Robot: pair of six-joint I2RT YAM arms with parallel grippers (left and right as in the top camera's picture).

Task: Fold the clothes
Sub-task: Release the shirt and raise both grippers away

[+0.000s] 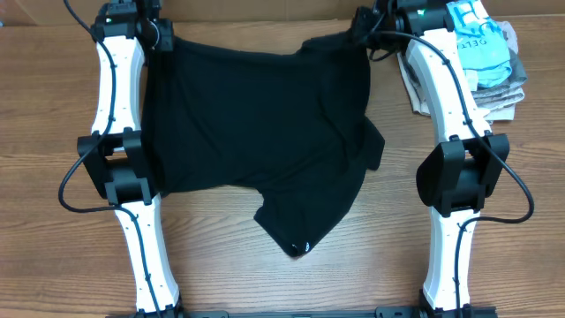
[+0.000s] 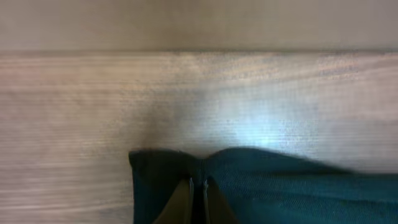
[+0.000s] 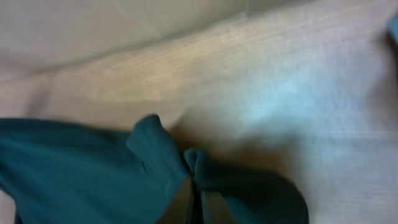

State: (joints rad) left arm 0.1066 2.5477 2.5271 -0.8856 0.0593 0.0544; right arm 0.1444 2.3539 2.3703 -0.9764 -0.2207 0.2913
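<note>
The cloth (image 2: 261,186) lies open nearer my base, so I will move my left gripper back and down to lay its corner over the garment (image 1: 256,124).
The black garment (image 1: 256,124) lies spread over the middle of the wooden table, with a small white mark (image 1: 305,247) on its near corner. My left gripper (image 1: 157,35) is at its far left corner, shut on the cloth (image 2: 261,186), with the fingers pinched together (image 2: 199,190). My right gripper (image 1: 364,34) is at the far right corner, shut on a bunched fold of the cloth (image 3: 155,168), fingers closed (image 3: 198,186). In the wrist views the fabric looks dark teal.
A light-blue printed shirt (image 1: 477,40) lies on folded grey and beige garments (image 1: 503,93) at the far right. The table's far edge meets a cardboard wall (image 1: 265,7). Bare wood (image 1: 265,283) shows at the front.
</note>
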